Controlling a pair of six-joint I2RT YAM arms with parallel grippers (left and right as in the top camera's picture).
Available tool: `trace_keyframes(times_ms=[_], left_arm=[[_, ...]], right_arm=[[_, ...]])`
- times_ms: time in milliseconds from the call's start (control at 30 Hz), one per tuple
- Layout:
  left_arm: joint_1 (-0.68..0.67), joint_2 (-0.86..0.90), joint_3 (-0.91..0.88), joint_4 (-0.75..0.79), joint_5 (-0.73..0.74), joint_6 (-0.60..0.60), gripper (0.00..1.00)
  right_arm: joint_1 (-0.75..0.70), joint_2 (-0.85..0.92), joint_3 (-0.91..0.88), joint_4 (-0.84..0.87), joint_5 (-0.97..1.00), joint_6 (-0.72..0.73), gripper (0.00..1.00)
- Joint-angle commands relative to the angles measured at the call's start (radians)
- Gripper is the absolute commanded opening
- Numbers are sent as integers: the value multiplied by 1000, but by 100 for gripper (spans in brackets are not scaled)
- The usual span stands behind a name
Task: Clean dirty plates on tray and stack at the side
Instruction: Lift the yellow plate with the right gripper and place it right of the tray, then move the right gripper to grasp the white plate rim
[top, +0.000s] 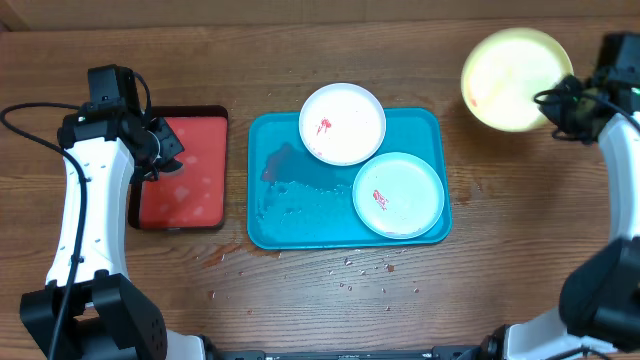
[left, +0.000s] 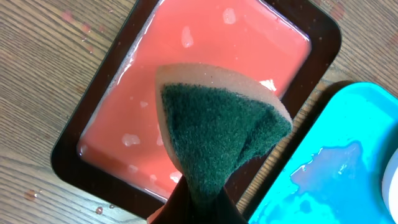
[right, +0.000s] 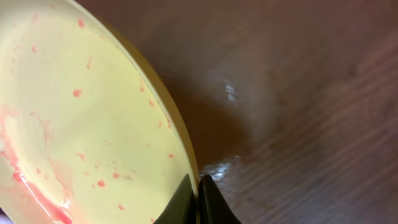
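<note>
My right gripper next moves down and slightly back, lays the yellow plate (top: 513, 78) on the empty wood beside the turquoise tray and releases the plate's rim.
The turquoise tray (top: 290, 215) lies mid-table, wet, its corner showing in the left wrist view (left: 348, 168). On it rest the white plate (top: 342, 123) and the mint-rimmed plate (top: 398, 194), each with a red smear. My right gripper (top: 556, 103) is shut on the rim of the yellow plate (top: 513, 78), holding it tilted above the table at the far right; red smears and specks cover it in the right wrist view (right: 81, 118), jaws (right: 198, 186) pinching the edge. My left gripper (top: 157, 158) is shut on a green-and-tan sponge (left: 217, 124) over the red tray.
The smaller red tray (top: 185, 175) with a dark rim holds pinkish liquid, left of the turquoise tray. Red crumbs and droplets (top: 360, 272) dot the wood in front of the turquoise tray.
</note>
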Motion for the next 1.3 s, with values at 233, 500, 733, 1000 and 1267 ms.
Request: trace_keyframes(times_ms=[233,500,733,1000,1267], left_arm=[[0,6,12,2,-6,-10,4],[0,6,12,2,-6,-11,4],[0,6,12,2,-5,-10,4],[-1,6,12,10,10,-10,4],[-1,6,0,26,10,-10,4]], right_arm=[[-104,187,-74,27,-126,6,4],[-60,175,-58,0,-328,-5,51],[76,84,3,19,-467,-135,54],[353,125,-26,287,-270,-190,94],[534,303,-26,421,-121,-50,100]])
